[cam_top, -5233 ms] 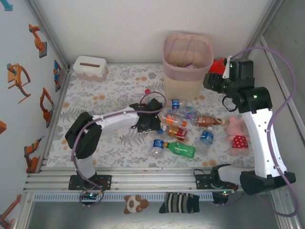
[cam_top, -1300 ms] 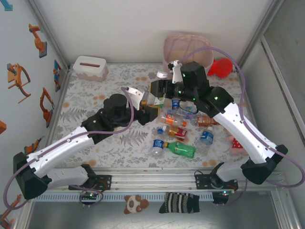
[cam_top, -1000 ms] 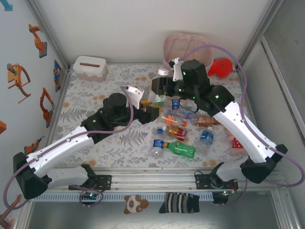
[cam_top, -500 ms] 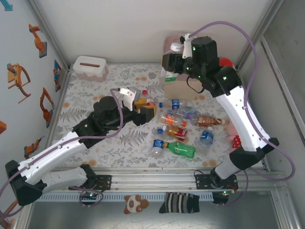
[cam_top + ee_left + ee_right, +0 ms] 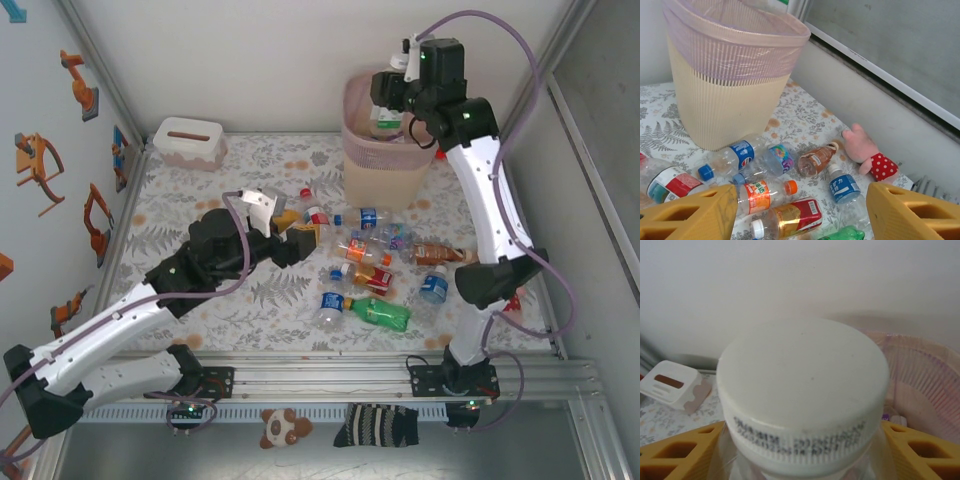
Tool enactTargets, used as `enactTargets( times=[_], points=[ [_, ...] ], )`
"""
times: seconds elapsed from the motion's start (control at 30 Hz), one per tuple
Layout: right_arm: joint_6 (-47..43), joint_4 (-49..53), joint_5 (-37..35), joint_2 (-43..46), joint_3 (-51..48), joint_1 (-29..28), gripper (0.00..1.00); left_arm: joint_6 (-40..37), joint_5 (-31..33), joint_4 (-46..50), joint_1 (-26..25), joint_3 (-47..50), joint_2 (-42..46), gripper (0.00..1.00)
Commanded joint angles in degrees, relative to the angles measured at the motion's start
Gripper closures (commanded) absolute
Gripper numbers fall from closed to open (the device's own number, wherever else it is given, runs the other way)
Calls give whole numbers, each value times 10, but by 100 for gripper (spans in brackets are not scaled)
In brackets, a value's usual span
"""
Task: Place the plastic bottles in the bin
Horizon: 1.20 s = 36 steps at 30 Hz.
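Observation:
The right gripper lowers the clear bottle down through the bin's opening (image 5: 359, 112) (image 5: 926, 390) next and releases it inside, since the bottle already hangs upright over that opening.
My right gripper (image 5: 386, 106) is shut on a clear bottle with a white cap (image 5: 802, 390) and a green label (image 5: 385, 126), and holds it over the mouth of the pink-beige bin (image 5: 392, 165). The bin's lattice rim (image 5: 927, 372) lies just behind the cap. Several bottles (image 5: 375, 252) lie on the mat in front of the bin, among them a green one (image 5: 386, 315) and a brown one (image 5: 436, 252). My left gripper (image 5: 299, 231) hovers open left of the pile; its yellow fingers (image 5: 692, 215) frame an orange-capped bottle (image 5: 762, 192) and a red-labelled bottle (image 5: 790, 217).
A white tissue box (image 5: 188, 143) stands at the back left. A pink plush toy (image 5: 865, 150) lies right of the bottles near the side wall. The bin (image 5: 725, 80) rises behind the pile in the left wrist view. Bare mat stretches left of my left arm.
My right arm has lifted the white-capped bottle from above the pile back to over the bin. My left gripper has drawn back a little toward the left, still open.

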<state>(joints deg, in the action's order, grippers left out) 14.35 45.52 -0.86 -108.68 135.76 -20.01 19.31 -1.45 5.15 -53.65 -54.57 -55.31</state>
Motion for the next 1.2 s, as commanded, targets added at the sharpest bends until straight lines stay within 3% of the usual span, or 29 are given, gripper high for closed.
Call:
enactTargets(
  times=[0.0, 1.17],
  points=[
    [-13, -26, 22, -29, 31, 12, 42, 1, 17, 3, -1, 10, 17, 32],
    [12, 104, 189, -285, 56, 45, 43, 35, 86, 49, -1, 64, 107, 31]
  ],
)
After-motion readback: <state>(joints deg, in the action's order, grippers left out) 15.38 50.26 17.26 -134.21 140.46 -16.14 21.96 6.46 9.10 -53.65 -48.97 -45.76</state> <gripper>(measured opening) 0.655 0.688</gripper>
